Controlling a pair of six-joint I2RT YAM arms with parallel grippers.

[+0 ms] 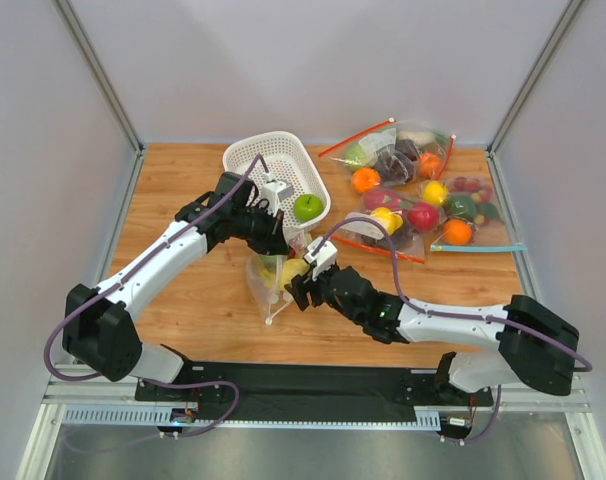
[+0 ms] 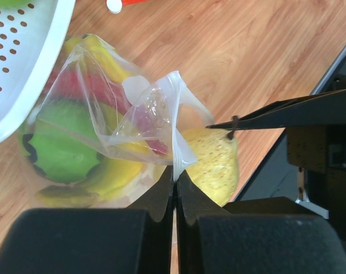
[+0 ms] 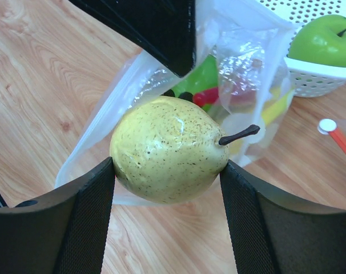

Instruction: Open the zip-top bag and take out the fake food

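I need to lift the fruit [image 1: 295, 268] outward with my right gripper next, over the basket's bare bottom, then lower it and let go, because the bare bottom outward of my right gripper has room beside the green apple.
The zip-top bag [image 1: 266, 285] is a clear bag standing on the wood table in front of the white basket [image 1: 251, 158]. My left gripper [image 2: 175, 178] is shut on the bag's upper edge [image 2: 176, 123] and holds it up. Inside the bag show a green apple [image 2: 59, 140], a yellow banana [image 2: 110, 171] and something red. My right gripper [image 3: 167, 166] is shut on a yellowish speckled fruit [image 3: 167, 149] with a dark stem, just outside the bag's mouth [image 3: 241, 85]. In the top view this fruit [image 1: 295, 268] sits between the two grippers.
A green apple [image 1: 308, 207] lies in the white basket [image 3: 316, 80]. Undotted bags of fruit [image 1: 413, 190] with red and blue zip strips lie at the back right. A red zip strip [image 3: 341, 142] shows near the basket. Grey walls enclose the table.
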